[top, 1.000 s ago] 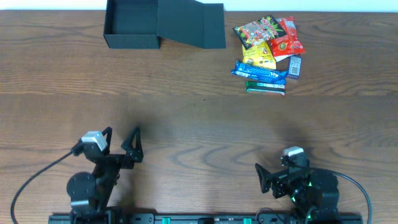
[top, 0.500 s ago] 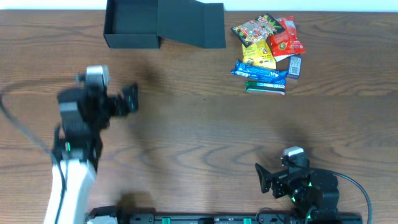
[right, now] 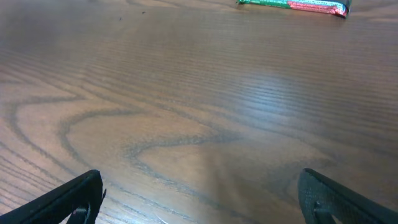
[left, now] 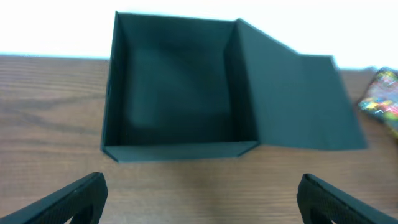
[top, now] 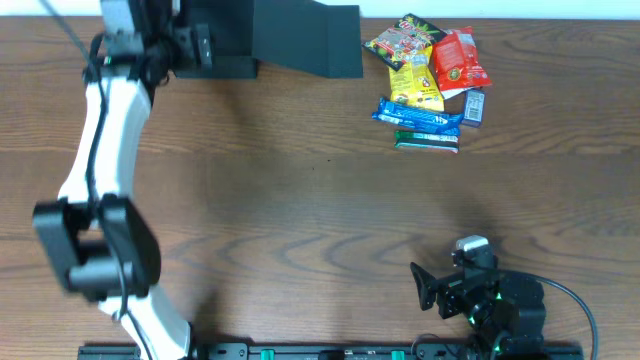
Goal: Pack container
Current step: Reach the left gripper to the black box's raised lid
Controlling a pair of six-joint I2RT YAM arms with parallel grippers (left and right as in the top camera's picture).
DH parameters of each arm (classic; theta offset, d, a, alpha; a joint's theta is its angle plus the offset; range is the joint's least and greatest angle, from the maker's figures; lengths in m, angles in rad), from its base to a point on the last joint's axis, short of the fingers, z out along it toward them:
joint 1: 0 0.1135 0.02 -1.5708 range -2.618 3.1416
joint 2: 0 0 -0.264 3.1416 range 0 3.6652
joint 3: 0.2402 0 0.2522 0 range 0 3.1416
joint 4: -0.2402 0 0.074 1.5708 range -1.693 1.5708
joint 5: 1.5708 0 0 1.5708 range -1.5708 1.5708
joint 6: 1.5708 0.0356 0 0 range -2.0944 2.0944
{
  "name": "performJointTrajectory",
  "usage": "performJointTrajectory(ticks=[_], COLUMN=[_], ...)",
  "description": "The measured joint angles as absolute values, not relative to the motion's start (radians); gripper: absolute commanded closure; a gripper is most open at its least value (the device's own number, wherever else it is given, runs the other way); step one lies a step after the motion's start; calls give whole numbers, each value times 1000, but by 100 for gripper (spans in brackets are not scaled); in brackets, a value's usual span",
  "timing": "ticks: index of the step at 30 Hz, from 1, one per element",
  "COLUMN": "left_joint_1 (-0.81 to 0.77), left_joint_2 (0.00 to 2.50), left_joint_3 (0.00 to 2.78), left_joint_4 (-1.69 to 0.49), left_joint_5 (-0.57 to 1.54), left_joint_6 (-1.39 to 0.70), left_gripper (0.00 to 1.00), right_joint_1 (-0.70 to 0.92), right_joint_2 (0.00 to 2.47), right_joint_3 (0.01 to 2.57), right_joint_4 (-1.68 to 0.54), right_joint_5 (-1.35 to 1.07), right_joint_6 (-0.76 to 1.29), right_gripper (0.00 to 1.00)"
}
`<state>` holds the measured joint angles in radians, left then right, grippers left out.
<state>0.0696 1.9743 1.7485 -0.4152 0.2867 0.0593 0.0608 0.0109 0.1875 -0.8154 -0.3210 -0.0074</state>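
Note:
My left gripper moves its open fingers outward and down to the container's near side (top: 222,68) (left: 180,152) next and closes, since that side lies outward and below it.
The container (top: 300,40) is a dark box at the table's far edge, lid flap laid open to its right. My left gripper (top: 200,45) hangs open at the box's near-left side and hides part of it in the overhead view. In the left wrist view the container (left: 174,87) shows an empty inside, just beyond my open left gripper (left: 202,199). A pile of snack packets (top: 430,80) lies to the right of the lid. My right gripper (top: 428,287) rests open near the front edge, and in the right wrist view this right gripper (right: 202,202) holds nothing.
The pile holds a red packet (top: 460,60), a yellow one (top: 418,85), a blue bar (top: 418,115) and a green bar (top: 427,142). The green bar (right: 292,4) lies far ahead in the right wrist view. The white left arm (top: 100,140) stretches along the table's left side.
My left arm has swung from the front edge up to the far left, reaching the container with its gripper still open. The right arm has not moved.

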Motion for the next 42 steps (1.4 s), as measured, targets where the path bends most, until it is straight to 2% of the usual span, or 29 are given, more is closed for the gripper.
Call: performJointTrajectory(ticks=[8, 10, 13, 16, 17, 18, 23, 25, 34, 42], left_joint_1=[38, 36, 36, 35, 34, 33, 23, 21, 22, 21], left_joint_2=[2294, 2349, 2403, 2445, 2455, 2459, 2461, 2461, 2461, 2461], left_joint_3=[2165, 2211, 2228, 2228, 2228, 2228, 2228, 2228, 2228, 2233], left_joint_4=[-551, -549, -537, -534, -540, -545, -564, -565, -579, -676], left_joint_5=[225, 221, 211, 208, 207, 206, 206, 207, 203, 52], left_joint_6=[193, 213, 231, 241, 247, 240, 244, 241, 241, 94], left_gripper=[0, 13, 38, 57, 67, 71, 75, 92, 94, 94], right_joint_1=[61, 61, 61, 61, 61, 61, 61, 61, 61, 61], right_joint_2=[11, 11, 11, 11, 11, 11, 11, 11, 11, 11], right_joint_3=[187, 187, 187, 187, 187, 187, 187, 187, 187, 187], right_joint_4=[-815, -815, -815, -815, -815, -815, -815, -815, -815, -815], right_joint_5=[-321, -321, -321, -321, -321, -321, -321, -321, -321, -321], right_joint_6=[-7, -7, -7, -7, -7, -7, -7, -7, -7, -7], right_gripper=[1, 1, 1, 1, 1, 1, 1, 1, 1, 1])
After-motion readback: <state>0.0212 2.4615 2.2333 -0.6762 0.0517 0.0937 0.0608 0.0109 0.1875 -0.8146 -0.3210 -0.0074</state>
